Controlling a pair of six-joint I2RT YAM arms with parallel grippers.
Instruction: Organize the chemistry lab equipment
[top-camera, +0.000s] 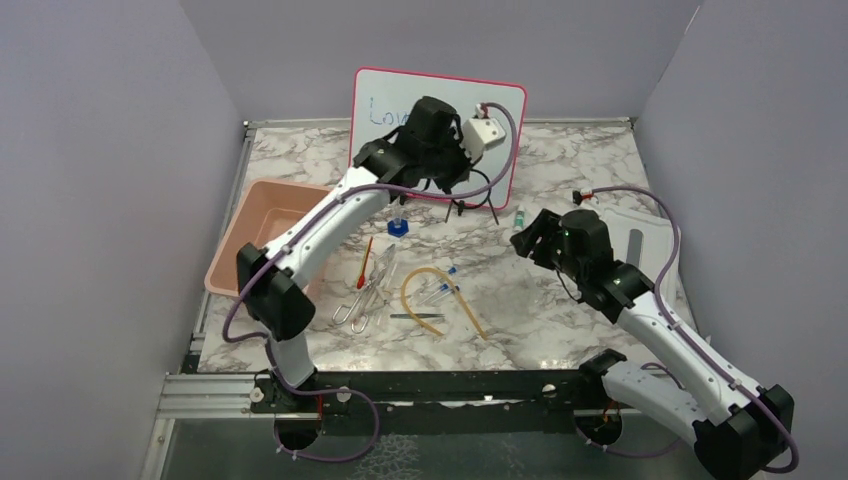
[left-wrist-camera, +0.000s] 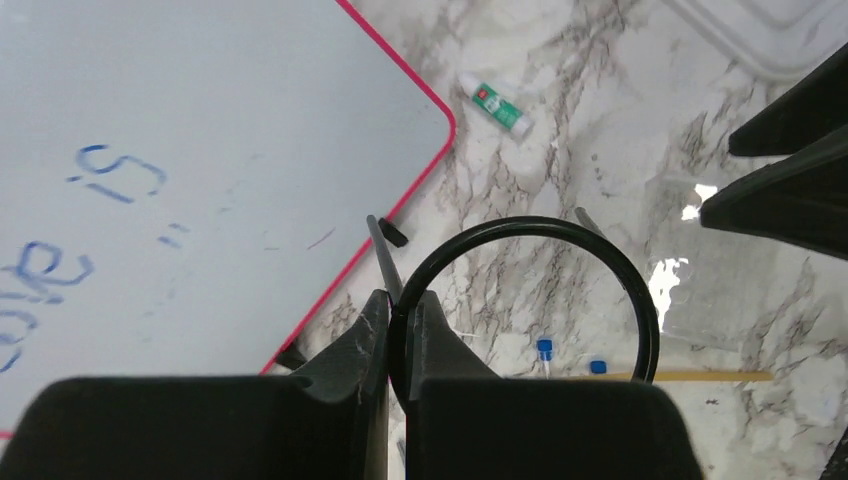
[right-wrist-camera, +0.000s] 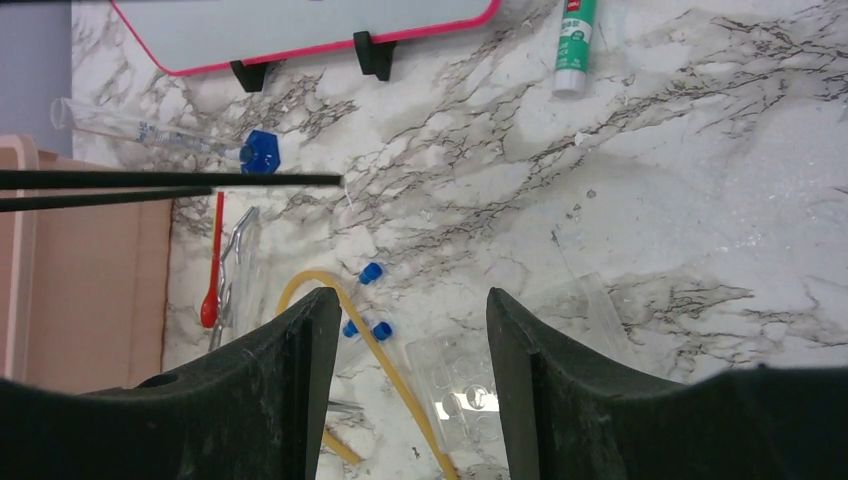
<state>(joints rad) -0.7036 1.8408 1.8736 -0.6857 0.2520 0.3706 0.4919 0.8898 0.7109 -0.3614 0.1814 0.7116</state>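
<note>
I will next move my left gripper left in the top view and down into the pink bin's far end (top-camera: 279, 207) to release the tripod, because the bin's bare bottom shows there.
My left gripper (top-camera: 447, 178) (left-wrist-camera: 405, 312) is shut on the rim of the black wire ring tripod (left-wrist-camera: 640, 300) and holds it above the table in front of the whiteboard. Its legs (right-wrist-camera: 170, 180) cross the right wrist view. My right gripper (top-camera: 522, 238) (right-wrist-camera: 410, 300) is open and empty, above a clear well plate (right-wrist-camera: 470, 385). On the table lie the tan rubber tube (top-camera: 420, 275) (right-wrist-camera: 390, 360), blue-capped tubes (top-camera: 445, 285) (right-wrist-camera: 370, 272), red-tipped spatula (top-camera: 364, 265) (right-wrist-camera: 212, 270), metal tongs (top-camera: 360, 305), thin dark rod (top-camera: 418, 317) and a blue-based glass cylinder (top-camera: 398, 225) (right-wrist-camera: 258, 152).
The pink-framed whiteboard (top-camera: 400, 95) (left-wrist-camera: 150, 120) stands at the back. The pink bin (top-camera: 262, 235) sits at the left and its white lid (top-camera: 640, 235) at the right. A green-labelled tube (top-camera: 519, 215) (left-wrist-camera: 497, 106) (right-wrist-camera: 575, 40) lies near the board's right foot.
</note>
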